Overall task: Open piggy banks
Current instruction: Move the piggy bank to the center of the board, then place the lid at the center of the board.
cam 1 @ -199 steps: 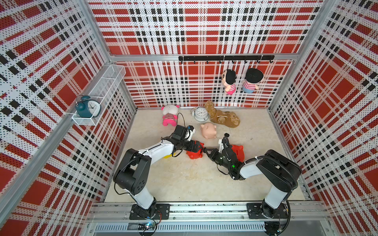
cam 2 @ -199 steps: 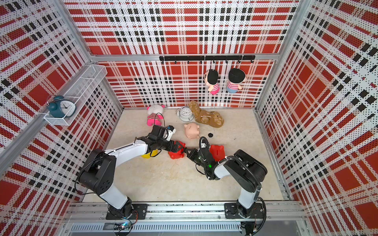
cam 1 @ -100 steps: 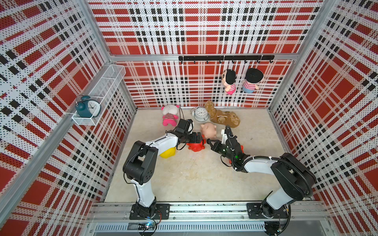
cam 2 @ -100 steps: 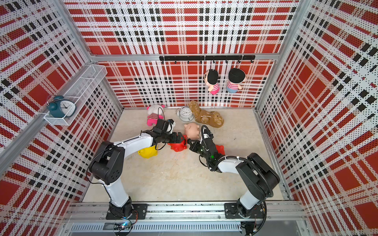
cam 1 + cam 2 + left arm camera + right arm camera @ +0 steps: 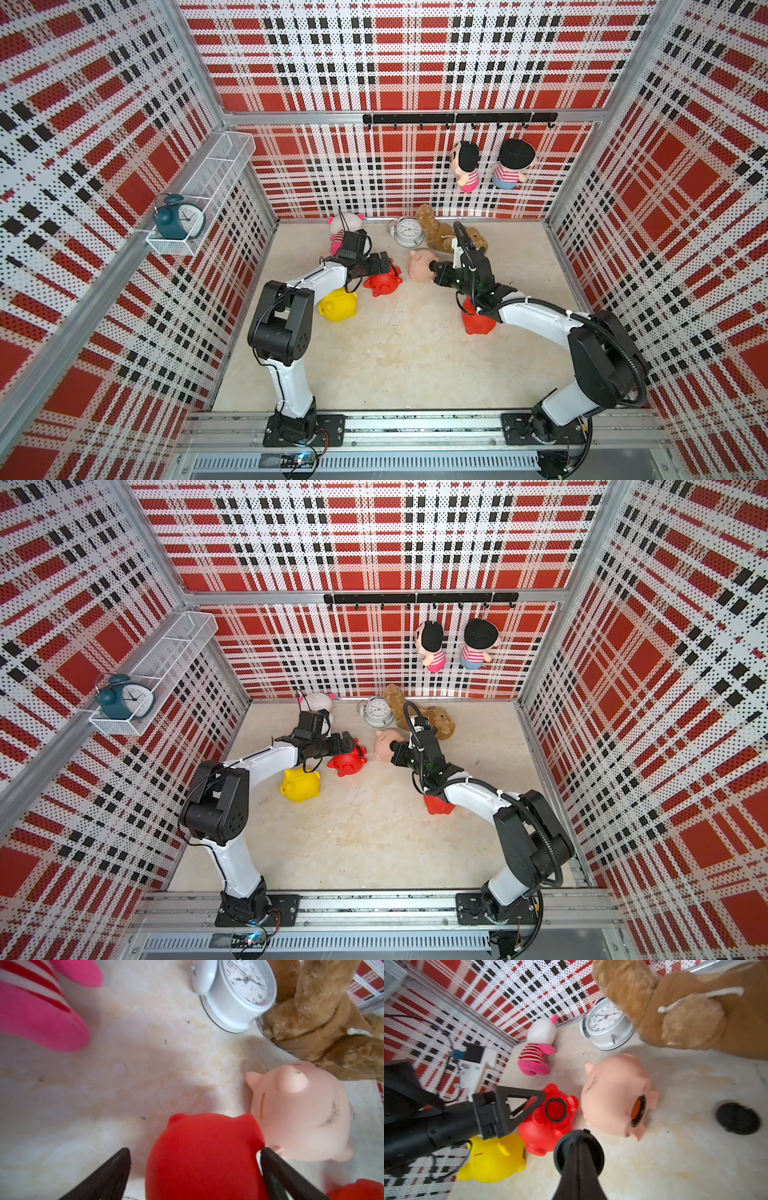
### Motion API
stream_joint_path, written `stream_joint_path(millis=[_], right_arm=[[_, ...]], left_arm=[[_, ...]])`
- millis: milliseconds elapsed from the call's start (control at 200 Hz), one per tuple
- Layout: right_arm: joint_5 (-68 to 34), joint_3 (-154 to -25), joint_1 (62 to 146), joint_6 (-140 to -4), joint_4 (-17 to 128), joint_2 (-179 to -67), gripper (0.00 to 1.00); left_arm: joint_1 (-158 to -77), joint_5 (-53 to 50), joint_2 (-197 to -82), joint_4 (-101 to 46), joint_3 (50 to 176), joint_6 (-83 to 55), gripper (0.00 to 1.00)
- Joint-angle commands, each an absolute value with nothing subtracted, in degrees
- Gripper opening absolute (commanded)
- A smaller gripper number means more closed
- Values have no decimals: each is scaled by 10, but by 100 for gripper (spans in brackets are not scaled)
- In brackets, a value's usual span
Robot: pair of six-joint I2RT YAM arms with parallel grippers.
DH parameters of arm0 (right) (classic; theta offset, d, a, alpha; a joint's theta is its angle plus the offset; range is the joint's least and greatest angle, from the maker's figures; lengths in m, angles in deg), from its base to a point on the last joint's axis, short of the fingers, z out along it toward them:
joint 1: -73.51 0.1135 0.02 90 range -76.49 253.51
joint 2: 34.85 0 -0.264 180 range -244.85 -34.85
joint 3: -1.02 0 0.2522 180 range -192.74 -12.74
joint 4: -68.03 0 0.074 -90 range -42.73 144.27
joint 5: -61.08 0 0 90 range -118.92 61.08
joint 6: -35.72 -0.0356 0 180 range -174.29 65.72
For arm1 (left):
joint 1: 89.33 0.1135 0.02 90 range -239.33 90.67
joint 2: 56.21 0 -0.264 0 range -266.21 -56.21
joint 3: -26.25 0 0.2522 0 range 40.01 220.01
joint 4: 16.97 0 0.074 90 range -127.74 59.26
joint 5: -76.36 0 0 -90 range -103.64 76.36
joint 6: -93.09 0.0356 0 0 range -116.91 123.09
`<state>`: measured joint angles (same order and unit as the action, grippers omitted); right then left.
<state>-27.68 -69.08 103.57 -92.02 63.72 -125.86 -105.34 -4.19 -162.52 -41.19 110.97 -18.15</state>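
Note:
The plug in my right gripper goes past the loose plug and down next, for release on the floor beyond, since the pink piggy bank's hole is uncovered.
A red piggy bank (image 5: 384, 283) (image 5: 203, 1157) lies on its side, its round belly hole (image 5: 555, 1109) uncovered. My left gripper (image 5: 383, 266) (image 5: 193, 1152) stands open around it, one finger touching and the other apart. Beside it lies the pale pink piggy bank (image 5: 419, 266) (image 5: 612, 1097), its belly hole also uncovered. My right gripper (image 5: 435, 266) (image 5: 579, 1133) is shut on a round black plug (image 5: 560, 1153) just in front of the pink one. A yellow piggy bank (image 5: 338, 305) stands near the left arm. A second red piggy bank (image 5: 478, 324) sits partly under the right arm.
Another black plug (image 5: 737, 1119) lies loose on the floor. At the back stand a white alarm clock (image 5: 409, 232), a brown plush dog (image 5: 440, 239) and a striped pink plush (image 5: 343, 226). Two dolls (image 5: 467, 166) hang on the back wall. A teal clock (image 5: 178, 216) sits on the side shelf.
Both arms moved from the middle toward the back. The left jaws widened around the red piggy bank. The right gripper carried the black plug away from it, up to the pink one.

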Motion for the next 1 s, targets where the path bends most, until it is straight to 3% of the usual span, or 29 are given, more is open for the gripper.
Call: stream_joint_path(millis=[0,421,877,997], right_arm=[[-315,-727,1011,-834,517,-1270,0],[-320,-730,871,-785,418,-1299,0],[-308,-803,837,-780,400,-1443,0],[-319,-813,836,-776,391,-1440,17]], left_arm=[[-1049,-54,-1586,-413,1093,-176,98],[-1049,-27,-1517,-364,1053,-200,98],[-1051,-48,-1470,-320,1015,-212,98],[-1051,-42,-1476,-320,1018,-211,98]])
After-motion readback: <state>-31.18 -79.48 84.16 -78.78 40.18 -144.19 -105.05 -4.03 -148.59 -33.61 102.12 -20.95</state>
